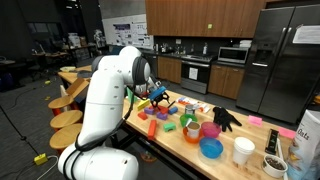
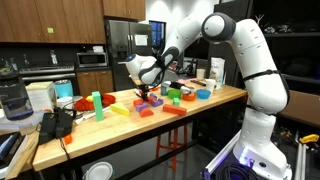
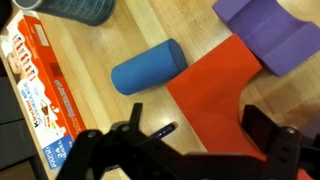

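Observation:
My gripper should go down next and close across the width of the red block [image 3: 215, 85], which is below its open fingers.
My gripper [image 3: 198, 130] comes in from the bottom of the wrist view, open, with its two dark fingers [image 3: 262, 128] spread wide. Nothing is held. A red arch-shaped block [image 3: 215, 85] lies flat on the wooden table right under the gap between the fingers. A blue cylinder [image 3: 150, 68] lies on its side just beyond it to the left. A purple block [image 3: 265, 30] sits past the red one. In both exterior views the gripper [image 1: 155, 95] [image 2: 150, 92] hovers low over the toy blocks on the table [image 2: 120, 125].
An orange-and-white box [image 3: 40, 95] lies at the left and a dark can [image 3: 80, 10] beyond it. Further along the table are a green block [image 1: 167, 126], a black glove [image 1: 225, 118], a blue bowl [image 1: 211, 148] and white cups [image 1: 243, 150]. Wooden stools [image 1: 65, 120] stand beside the table.

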### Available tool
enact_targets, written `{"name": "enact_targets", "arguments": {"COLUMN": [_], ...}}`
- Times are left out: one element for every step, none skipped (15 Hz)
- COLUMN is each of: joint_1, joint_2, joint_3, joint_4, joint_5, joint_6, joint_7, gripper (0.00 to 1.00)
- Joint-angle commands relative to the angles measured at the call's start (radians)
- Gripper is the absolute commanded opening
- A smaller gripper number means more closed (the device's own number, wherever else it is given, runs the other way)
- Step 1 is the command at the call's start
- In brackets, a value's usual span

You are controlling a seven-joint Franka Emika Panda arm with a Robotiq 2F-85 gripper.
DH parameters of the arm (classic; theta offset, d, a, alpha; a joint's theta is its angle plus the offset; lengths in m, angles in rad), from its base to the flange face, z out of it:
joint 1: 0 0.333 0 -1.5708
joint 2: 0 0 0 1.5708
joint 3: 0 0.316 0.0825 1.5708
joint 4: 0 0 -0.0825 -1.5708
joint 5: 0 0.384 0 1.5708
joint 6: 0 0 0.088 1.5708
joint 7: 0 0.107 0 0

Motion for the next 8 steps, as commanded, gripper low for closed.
{"name": "enact_targets", "arguments": {"joint_1": [-0.018,-0.019,-0.02,-0.02,-0.023,-0.025,-0.027,-0.03], "joint_2": [0.035,0.041,0.047,0.052,0.058,0.063,0.067,0.07], "joint_3": [0.001,0.0,-0.001,-0.001,0.002,0.004,0.006,0.01], "joint_4": [0.031,0.035,0.038,0.042,0.046,0.051,0.052,0.055], "joint_5": [0.009,0.013,0.014,0.022,0.037,0.053,0.071,0.095], "joint_6": [0.061,0.072,0.079,0.073,0.065,0.052,0.049,0.048], "joint_7": [-0.048,-0.056,-0.061,-0.07,-0.084,-0.093,-0.103,-0.11], "gripper": [1.0,1.0,1.0,0.89,0.74,0.68,0.61,0.54]}}
